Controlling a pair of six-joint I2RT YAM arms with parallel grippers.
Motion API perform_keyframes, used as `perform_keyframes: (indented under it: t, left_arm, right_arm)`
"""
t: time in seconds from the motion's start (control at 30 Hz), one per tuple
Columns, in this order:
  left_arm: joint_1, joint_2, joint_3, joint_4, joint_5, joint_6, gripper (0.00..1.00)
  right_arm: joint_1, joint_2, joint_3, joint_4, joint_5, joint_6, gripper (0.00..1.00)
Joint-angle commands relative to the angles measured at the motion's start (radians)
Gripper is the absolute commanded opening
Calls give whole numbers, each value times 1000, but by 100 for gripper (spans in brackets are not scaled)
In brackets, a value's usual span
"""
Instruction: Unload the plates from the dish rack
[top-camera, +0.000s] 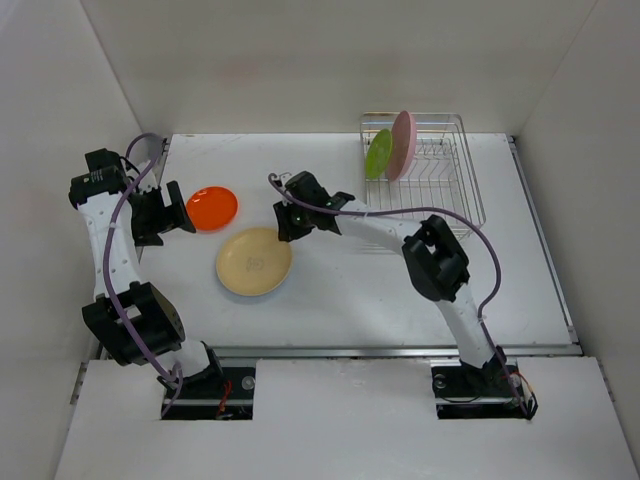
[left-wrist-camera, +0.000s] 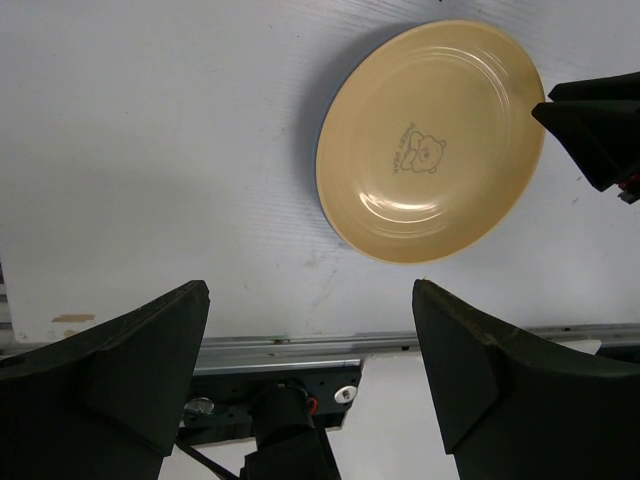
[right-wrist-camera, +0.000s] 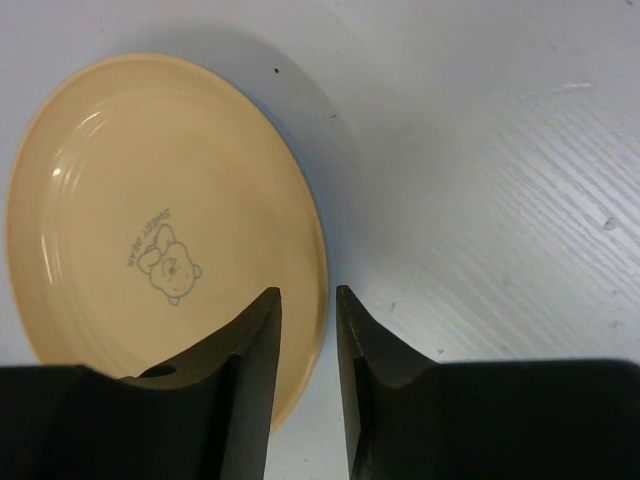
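The pink plate still stands there, so it comes next. My right gripper rises off the tan-yellow plate (top-camera: 254, 261), swings outward to the rack (top-camera: 455, 190) and lowers onto the pink plate's upper rim.
A tan-yellow plate (top-camera: 254, 261) (left-wrist-camera: 430, 140) (right-wrist-camera: 150, 230) with a bear print lies flat on the white table, and a thin blue edge shows under its rim. My right gripper (top-camera: 285, 222) (right-wrist-camera: 308, 292) hovers at its far-right rim, open a narrow gap, with the rim lying between the fingers untouched. An orange-red plate (top-camera: 212, 207) lies flat to the left. Beside it, my left gripper (top-camera: 165, 215) (left-wrist-camera: 310, 290) stands wide open and holds nothing. In the silver wire dish rack (top-camera: 455, 190), a lime green plate (top-camera: 378, 154) and a pink plate (top-camera: 403, 145) stand on edge.
The rack sits at the table's back right. White walls close in the left, back and right sides. A metal rail (left-wrist-camera: 300, 345) runs along the table's near edge, by the arm bases. The right gripper's black finger (left-wrist-camera: 595, 125) shows at the left wrist view's right edge.
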Motion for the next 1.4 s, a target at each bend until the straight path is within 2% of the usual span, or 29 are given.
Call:
perform_keyframes:
  t: [0.0,0.1,0.17,0.2,0.33,0.4,0.5,0.53,0.57,0.7,0.8,1.0,1.2,1.33,1.37]
  left_arm:
    - [1,-23,2,-12,1,15,80]
    - [1,-23,2,-22,10,15,80]
    - [1,-23,2,-22,10,15,80]
    - [1,-23,2,-22,10,15,80]
    - [1,-23,11,-22,10,15,80]
    - [1,-23,11,-22,10,15,80]
    - [1,-23,11,-22,10,15,80]
    - [1,-23,11,-22,10,15,80]
    - [1,-23,11,-22,19,15,80]
    - [1,-23,11,-22,19,15,80]
    - [1,-14,11,-12,1,15,80]
    - [1,-5,29,-12,-46,15,80]
    - [-18,-5,20,-3,-85,24,80]
    - [-27,-5,11,-3,-85,24,80]
    - [-27,-5,11,-3,-85,24,80]
  right_arm:
    - [-7,-18,43,-16,53,-21,33]
    - [-7,-28,32,-16,53,-21,34]
    - [-7,-76,8,-16,77,-21,41]
    - [-7,-99,8,-16,93,-21,49]
    - [-17,-241,-29,-16,235,-21,59]
    - [-45,-330,-40,-16,298,-21,60]
    - [-126,-416,-40,-38,445,-6,68]
    - [-176,-429,-31,-57,538,8,72]
    - [-203,-438,-22,-68,588,8,72]
    - [-324,-417,23,-100,787,31,89]
    - [-397,-337,93,-100,878,31,95]
    - [-473,-158,247,-111,825,31,95]
    - [-493,-85,267,-92,794,31,81]
    - [-502,-113,238,-83,832,31,53]
    - [-502,-128,224,-83,841,31,41]
